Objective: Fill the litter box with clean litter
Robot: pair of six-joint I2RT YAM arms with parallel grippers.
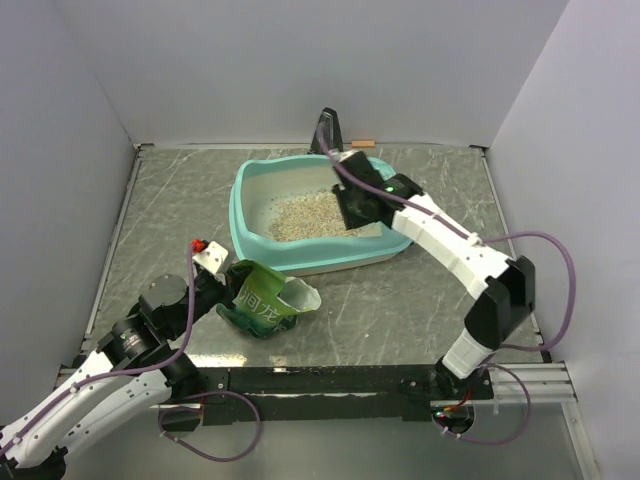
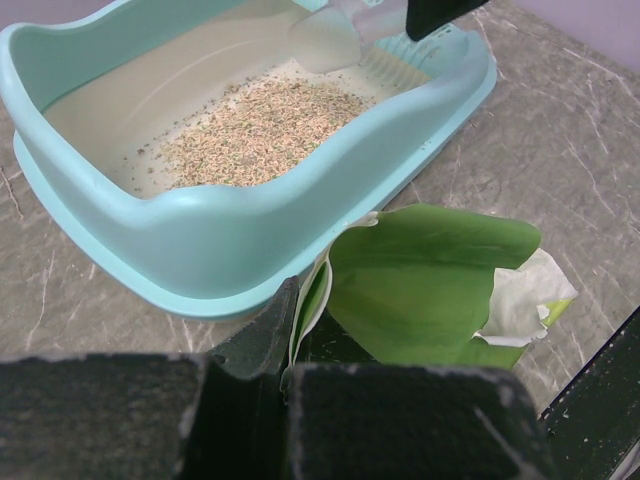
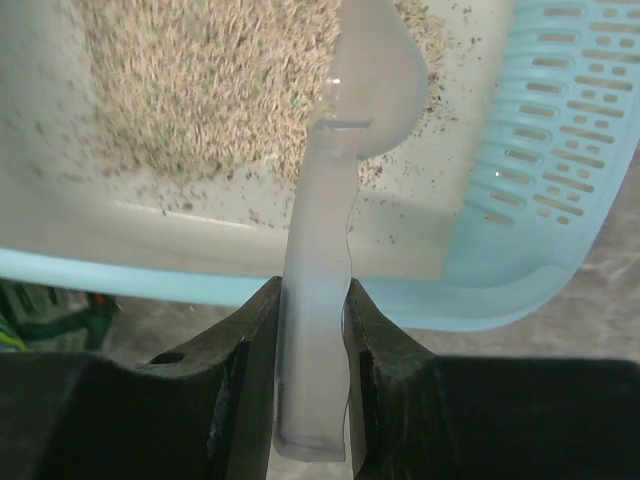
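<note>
I should move my right gripper past the sieve grid to the right in the top view, lower it and let go of the scoop, because the tabletop is bare there.
The teal litter box stands at the table's middle back, with a slotted sieve grid at its right end. A heap of beige litter lies inside it, also seen in the left wrist view and the right wrist view. My right gripper is shut on the handle of a translucent white scoop, whose bowl hangs over the litter. My left gripper is shut on the edge of the green bag, which stands just in front of the box.
A dark upright object and a small orange item sit at the back wall behind the box. White walls enclose the table on three sides. The bag's open mouth shows a white lining.
</note>
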